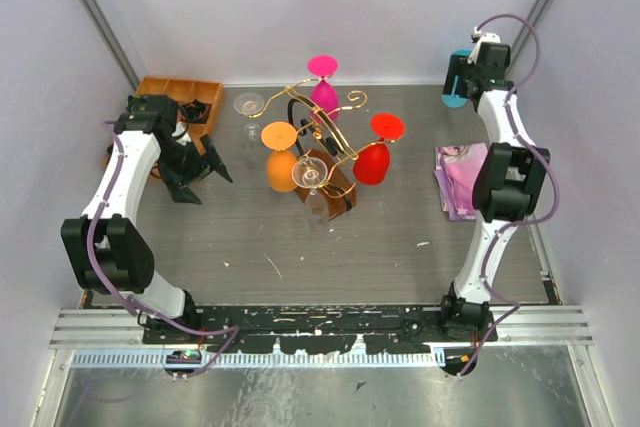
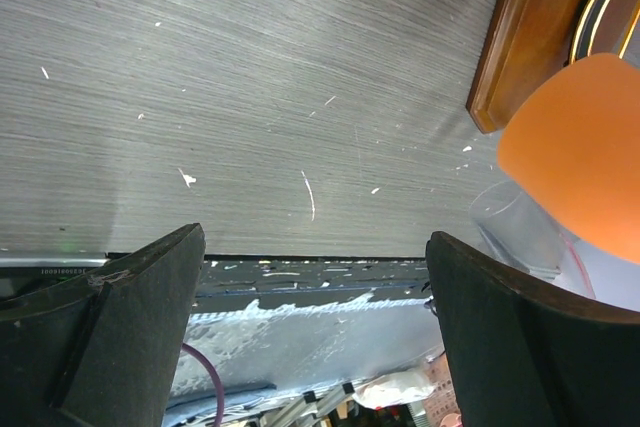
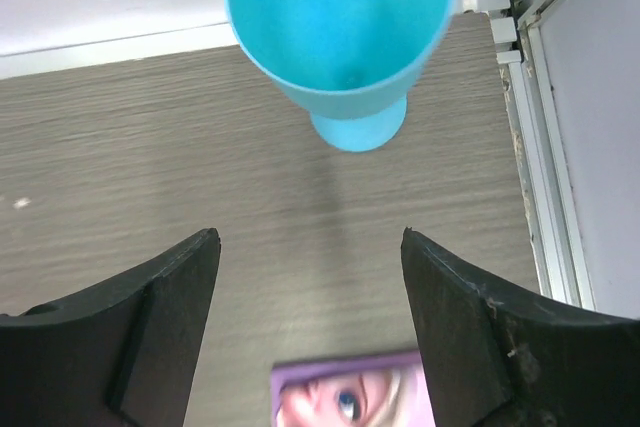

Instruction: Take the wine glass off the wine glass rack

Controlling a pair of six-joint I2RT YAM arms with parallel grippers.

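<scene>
My right gripper swings and turns toward the rack (image 1: 322, 132) next, onto the red glass's upturned foot (image 1: 387, 126), since that foot lies to the gripper's left in the top view.
The gold curly wire wine glass rack (image 1: 322, 132) stands mid-table on a dark brown wooden base (image 1: 335, 197). Orange (image 1: 280, 154), pink (image 1: 323, 89), red (image 1: 376, 152) and clear (image 1: 310, 175) wine glasses hang on it. My left gripper (image 1: 203, 172) is open and empty, left of the rack. In the left wrist view its gripper (image 2: 315, 237) has the orange glass (image 2: 580, 147), a clear glass (image 2: 515, 229) and the base (image 2: 525, 37) at the right. My right gripper (image 1: 458, 77) is open at the back right, above a blue glass (image 3: 340, 27) that stands upright on the table.
A compartmented wooden tray (image 1: 180, 95) sits at the back left behind the left arm. A clear glass (image 1: 248, 105) hangs on the rack near it. A folded pink and purple cloth (image 1: 455, 182) lies by the right arm and shows in the right wrist view (image 3: 350, 392).
</scene>
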